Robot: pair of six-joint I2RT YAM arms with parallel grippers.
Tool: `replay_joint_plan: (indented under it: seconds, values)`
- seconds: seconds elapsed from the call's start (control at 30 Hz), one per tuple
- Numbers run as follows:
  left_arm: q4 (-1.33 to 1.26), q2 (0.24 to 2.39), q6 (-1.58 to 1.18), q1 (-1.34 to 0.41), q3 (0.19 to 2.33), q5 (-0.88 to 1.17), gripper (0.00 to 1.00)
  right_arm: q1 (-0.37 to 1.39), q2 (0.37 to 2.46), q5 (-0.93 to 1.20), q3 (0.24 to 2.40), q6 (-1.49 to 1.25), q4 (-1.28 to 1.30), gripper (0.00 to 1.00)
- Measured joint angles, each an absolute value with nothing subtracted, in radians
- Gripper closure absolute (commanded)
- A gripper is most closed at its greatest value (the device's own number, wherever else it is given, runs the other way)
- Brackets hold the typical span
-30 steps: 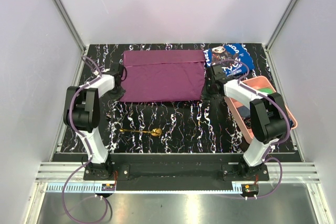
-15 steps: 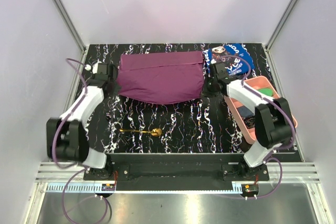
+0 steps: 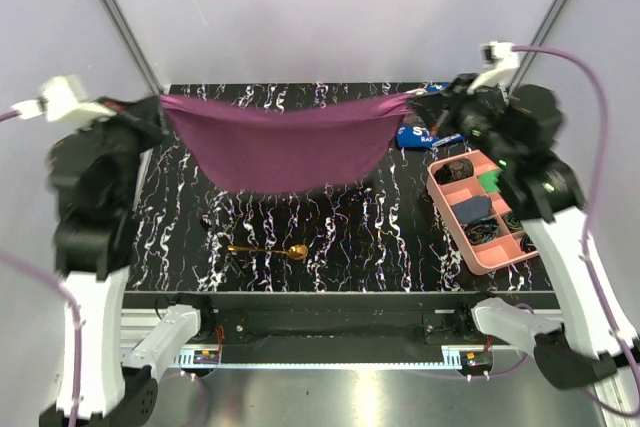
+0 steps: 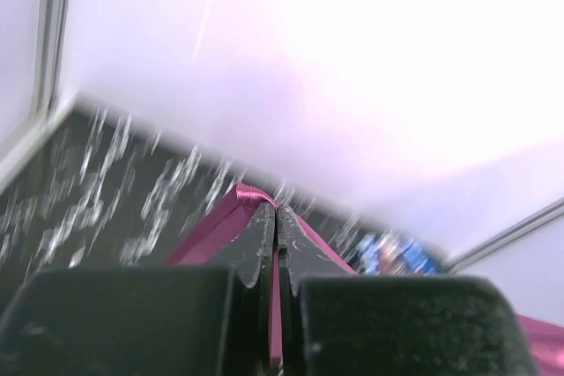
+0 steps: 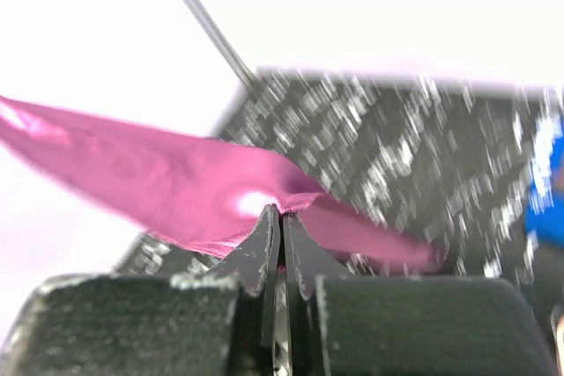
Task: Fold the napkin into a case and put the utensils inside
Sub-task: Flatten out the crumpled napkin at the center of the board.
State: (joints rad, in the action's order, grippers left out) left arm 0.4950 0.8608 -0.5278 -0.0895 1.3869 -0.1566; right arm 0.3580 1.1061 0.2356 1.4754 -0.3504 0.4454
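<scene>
The far tabletop (image 3: 375,92) (image 5: 480,129) beside the blue cloth is below and outward of my right gripper, so next it will lower outward there and release the hanging napkin's corner.
The plum-purple napkin (image 3: 285,142) hangs in the air above the table, stretched between both arms and sagging in the middle. My left gripper (image 3: 158,107) is shut on its left corner; the wrist view shows purple cloth (image 4: 225,222) pinched between the jaws of the left gripper (image 4: 276,210). At the opposite corner my right gripper (image 3: 420,104) is shut on the cloth (image 5: 167,182), whose edge runs into the closed tips of the right gripper (image 5: 281,211). The gold spoon (image 3: 268,249) lies flat on the table near the front, below the napkin.
A pink compartment tray (image 3: 445,222) with small items stands at the right side. A blue printed cloth (image 3: 420,135) lies behind it, partly hidden by the right arm. The table is black marble-patterned (image 3: 380,237), with white walls around.
Both arms have risen high and spread apart, lifting the napkin off the table so it now hangs between them. The spoon has not moved.
</scene>
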Motion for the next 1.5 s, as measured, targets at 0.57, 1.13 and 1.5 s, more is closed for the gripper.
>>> replay_joint_plan:
  seconds: [0.57, 1.13, 1.5]
  values:
    - [0.405, 1.089, -0.529, -0.085, 1.477, -0.137, 1.0, 0.355, 1.304, 0.088, 1.594, -0.369, 0.469, 1.0]
    - [0.146, 2.035, -0.569, -0.011, 1.756, -0.015, 1.0, 0.172, 2.269, 0.173, 2.111, -0.309, 0.343, 0.95]
    - [0.131, 2.366, -0.608, 0.031, 2.075, 0.051, 0.86, 0.138, 2.669, 0.256, 2.565, -0.34, 0.398, 0.37]
